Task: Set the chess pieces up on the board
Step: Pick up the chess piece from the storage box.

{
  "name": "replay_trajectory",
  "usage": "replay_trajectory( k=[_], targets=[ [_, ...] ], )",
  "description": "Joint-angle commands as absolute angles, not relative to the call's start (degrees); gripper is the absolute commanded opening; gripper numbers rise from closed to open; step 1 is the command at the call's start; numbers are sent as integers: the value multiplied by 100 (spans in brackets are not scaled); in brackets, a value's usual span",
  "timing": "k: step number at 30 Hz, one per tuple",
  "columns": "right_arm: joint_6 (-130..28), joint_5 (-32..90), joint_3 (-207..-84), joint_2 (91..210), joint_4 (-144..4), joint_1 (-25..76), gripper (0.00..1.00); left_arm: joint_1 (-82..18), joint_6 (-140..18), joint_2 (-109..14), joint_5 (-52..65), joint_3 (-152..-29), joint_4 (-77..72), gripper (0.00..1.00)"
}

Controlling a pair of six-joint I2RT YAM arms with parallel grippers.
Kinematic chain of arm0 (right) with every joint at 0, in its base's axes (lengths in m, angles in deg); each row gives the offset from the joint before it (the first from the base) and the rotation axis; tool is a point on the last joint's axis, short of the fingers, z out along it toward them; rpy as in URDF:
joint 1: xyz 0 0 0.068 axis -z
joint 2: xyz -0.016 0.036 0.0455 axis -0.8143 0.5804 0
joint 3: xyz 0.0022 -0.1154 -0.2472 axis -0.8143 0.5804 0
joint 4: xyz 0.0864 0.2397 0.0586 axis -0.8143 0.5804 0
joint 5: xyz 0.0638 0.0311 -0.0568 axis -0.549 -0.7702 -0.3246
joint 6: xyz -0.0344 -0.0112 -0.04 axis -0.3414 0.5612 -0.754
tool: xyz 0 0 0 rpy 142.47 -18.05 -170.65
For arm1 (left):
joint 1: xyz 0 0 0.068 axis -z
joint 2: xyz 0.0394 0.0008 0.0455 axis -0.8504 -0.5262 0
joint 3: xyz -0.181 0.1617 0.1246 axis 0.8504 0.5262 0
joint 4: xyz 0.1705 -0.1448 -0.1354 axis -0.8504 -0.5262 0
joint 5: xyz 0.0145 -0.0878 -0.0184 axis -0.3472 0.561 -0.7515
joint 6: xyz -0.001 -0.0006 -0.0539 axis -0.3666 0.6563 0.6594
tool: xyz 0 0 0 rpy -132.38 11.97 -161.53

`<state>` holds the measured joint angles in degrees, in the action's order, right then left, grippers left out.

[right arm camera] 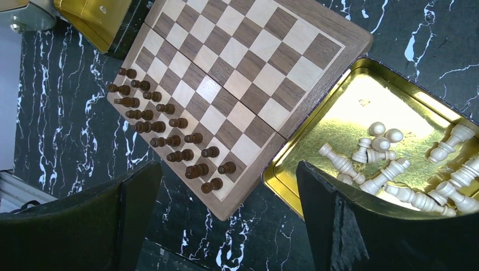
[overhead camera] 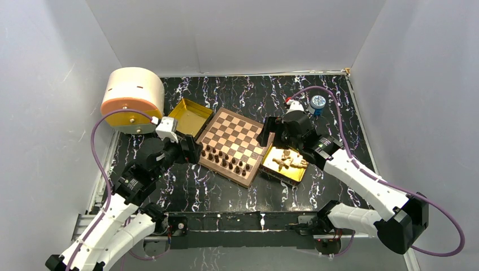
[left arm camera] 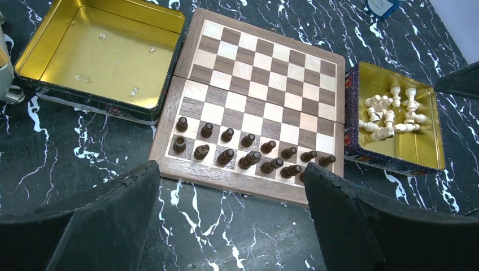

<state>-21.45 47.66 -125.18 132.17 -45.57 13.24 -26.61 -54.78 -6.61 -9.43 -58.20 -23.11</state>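
My right gripper moves down and to its right in the top view next, onto the upturned head of the standing tan pawn nearest the heap of tan pieces.
The board point(overhead camera: 240, 132) point(left arm camera: 265, 84) point(right arm camera: 243, 68) lies tilted at the middle of the black marbled table. Dark brown chess pieces point(overhead camera: 226, 160) point(left arm camera: 248, 155) point(right arm camera: 169, 138) stand in two rows along its near edge. Light tan chess pieces point(overhead camera: 289, 161) point(left arm camera: 390, 116) point(right arm camera: 395, 169) lie heaped in a gold tray point(overhead camera: 271, 169) point(left arm camera: 418, 152) point(right arm camera: 339, 118) against the board's right side. My left gripper point(overhead camera: 191, 151) point(left arm camera: 231, 175) hovers open just left of the board's left corner, holding nothing. My right gripper point(overhead camera: 274, 132) point(right arm camera: 229, 172) hangs open over the board's right corner and that tray, also holding nothing.
An empty gold tray point(overhead camera: 189, 116) point(left arm camera: 101, 51) sits at the board's left. A round tan and orange drum point(overhead camera: 131, 99) stands at the far left. A small blue-capped item point(overhead camera: 318, 103) sits far right. White walls close in the table.
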Motion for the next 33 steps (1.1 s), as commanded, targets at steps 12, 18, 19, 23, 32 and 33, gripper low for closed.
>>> replay_trajectory(
  k=[12, 18, 19, 23, 32, 33],
  targets=[
    [-2498, 5596, -13023, 13768, -4217, 1318, 99, -2635, -5329, -668, -994, -5970, -2595, 95],
    [-2829, 6283, -13408, 14527, -3766, 1446, 91, -2635, -5406, -399, -1130, -5877, -2729, 96],
    [-2860, 6297, -13472, 14665, -3733, 1501, 84, -2635, -5410, -369, -1148, -5869, -2728, 95],
    [-2919, 6322, -13546, 14849, -3696, 1743, 55, -2635, -5453, -321, -1199, -5851, -2741, 96],
    [-2999, 5715, -12844, 14795, -3917, 2428, 37, -2634, -5523, -174, -1247, -5844, -2746, 96],
    [-2999, 5611, -12789, 14801, -3966, 2484, 36, -2635, -5532, -149, -1254, -5838, -2730, 96]
  ],
)
